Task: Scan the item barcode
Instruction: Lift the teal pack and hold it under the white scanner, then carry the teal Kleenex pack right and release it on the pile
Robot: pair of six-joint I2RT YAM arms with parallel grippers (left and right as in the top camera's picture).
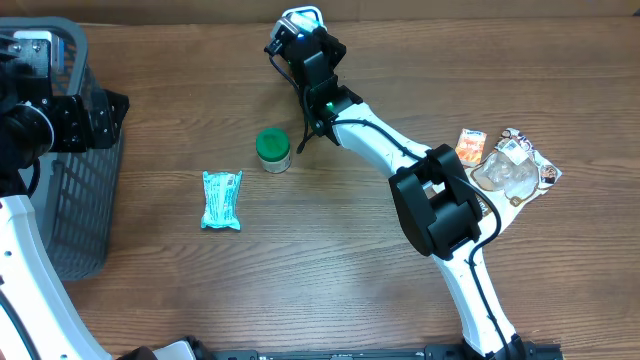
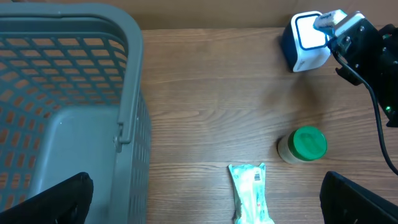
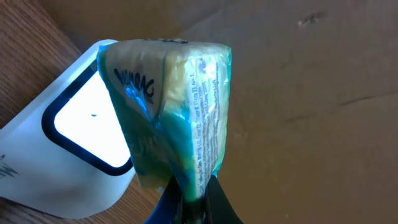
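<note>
I need to move my right gripper back and to the right in the overhead view, then down over the orange packet and snack bags, where packages lie in a group.
My right gripper (image 3: pixel 189 194) is shut on the lower edge of a green and yellow packet (image 3: pixel 174 106) with printed text. It holds the packet upright just in front of the white barcode scanner's (image 3: pixel 74 140) lit window. From the left wrist view, the scanner (image 2: pixel 306 41) stands at the table's far edge, with the packet (image 2: pixel 328 20) close against its face. Overhead, the right gripper (image 1: pixel 291 32) is at the scanner (image 1: pixel 303 17). My left gripper (image 2: pixel 208 205) hangs open over the basket's edge, holding nothing.
A grey mesh basket (image 1: pixel 62 210) stands at the left. A teal packet (image 1: pixel 221 199) lies flat on the table, and a green-lidded jar (image 1: pixel 273 150) stands beside the right arm. At the right are an orange packet (image 1: pixel 470 146) and a snack bag with a clear window (image 1: pixel 512 168).
</note>
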